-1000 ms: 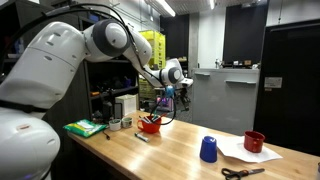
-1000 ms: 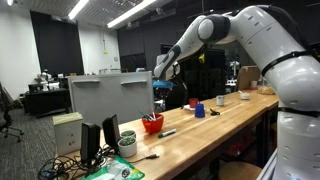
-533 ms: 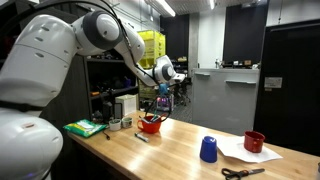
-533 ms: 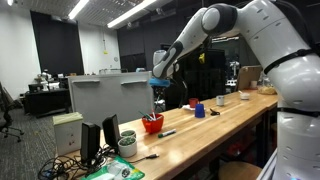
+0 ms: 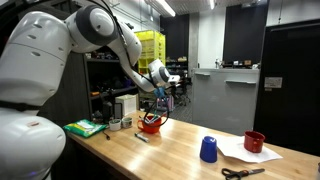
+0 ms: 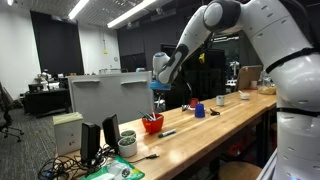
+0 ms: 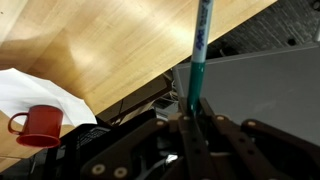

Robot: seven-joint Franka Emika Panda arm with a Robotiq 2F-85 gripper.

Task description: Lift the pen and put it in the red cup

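My gripper moves down and across over the red cup's opening (image 5: pixel 151 118) and releases the pen next, since it still hangs above and beside the cup's rim.
My gripper (image 7: pixel 192 118) is shut on the pen (image 7: pixel 200 50), a slim teal-dark stick that juts straight out from between the fingers. In both exterior views the gripper (image 5: pixel 162 92) (image 6: pixel 158 92) hangs over the table with the pen pointing down, still high up and off to the side of the red cup (image 5: pixel 151 124) (image 6: pixel 152 124). The red cup is wide and low and stands near the table's end. The pen tip is not inside the rim. The red cup is out of the wrist view.
A white marker with a green cap (image 5: pixel 141 137) (image 6: pixel 167 132) lies on the wood table (image 5: pixel 180 150) beside the red cup. A blue cup (image 5: pixel 208 149), a maroon mug (image 5: pixel 254 142) (image 7: pixel 38 125) on white paper, and scissors (image 5: pixel 243 172) lie further along. Two small black speakers stand to the left of the cup.
The arm has moved slightly and carried the held pen a little nearer the red cup, but not yet over it. The gripper stays shut on the pen.
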